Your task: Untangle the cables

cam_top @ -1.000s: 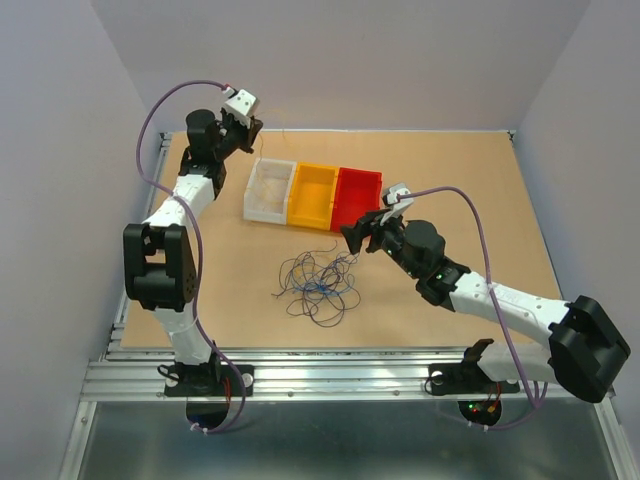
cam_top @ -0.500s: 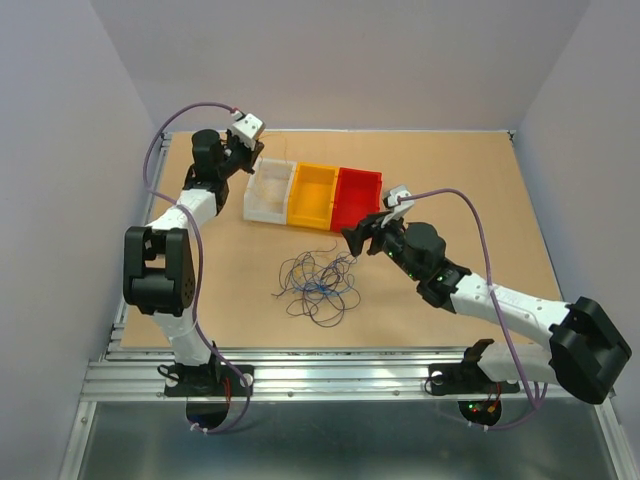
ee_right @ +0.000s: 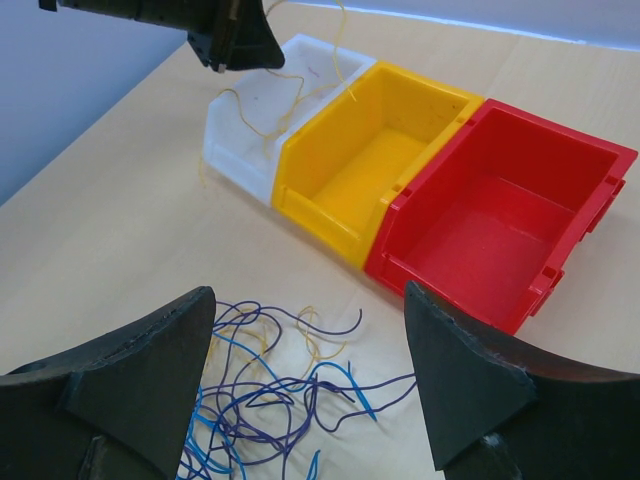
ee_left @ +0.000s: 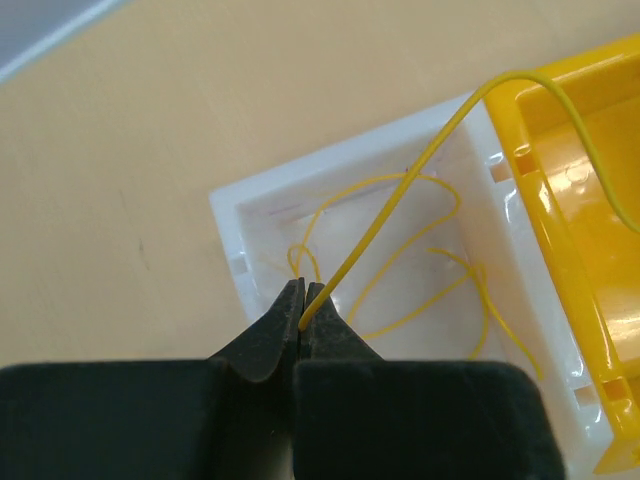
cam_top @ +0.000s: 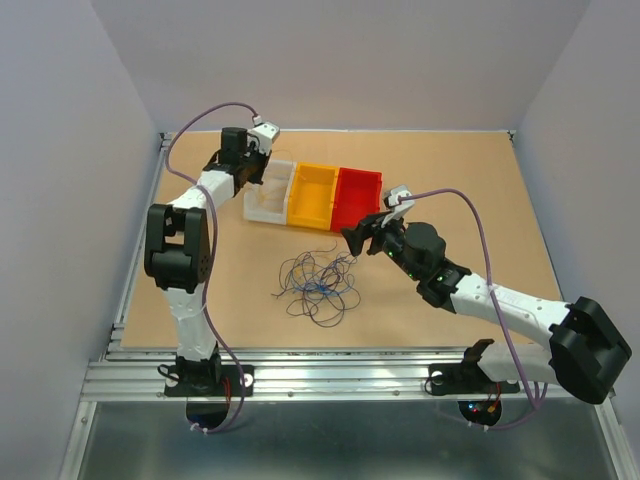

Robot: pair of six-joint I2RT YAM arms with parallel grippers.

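Note:
I will lower my left gripper into the white bin next and let go of the yellow cable, because the white bin's bottom with coiled yellow cable [cam_top: 271, 194] [ee_left: 395, 255] is below the gripper's fingers.
A loose tangle of thin purple, blue and pale yellow cables [cam_top: 318, 283] lies on the tan table; in the right wrist view it lies below the jaws [ee_right: 270, 400]. My left gripper [cam_top: 262, 158] is over the left edge of the white bin [cam_top: 268, 190], shut on the end of a yellow cable [ee_left: 400, 205] that arcs over towards the yellow bin. More thin yellow cable [ee_left: 420, 300] lies coiled inside the white bin. My right gripper [cam_top: 352, 238] is open and empty, just above the tangle's far right edge [ee_right: 308, 295].
Three bins stand in a row behind the tangle: the white bin [ee_right: 235, 150], a yellow bin [cam_top: 312, 195] and a red bin [cam_top: 357, 198]. The yellow and red bins look empty. Grey walls enclose the table on three sides.
My left gripper has come down over the white bin, carrying the yellow cable. The right arm and the tangle have not moved.

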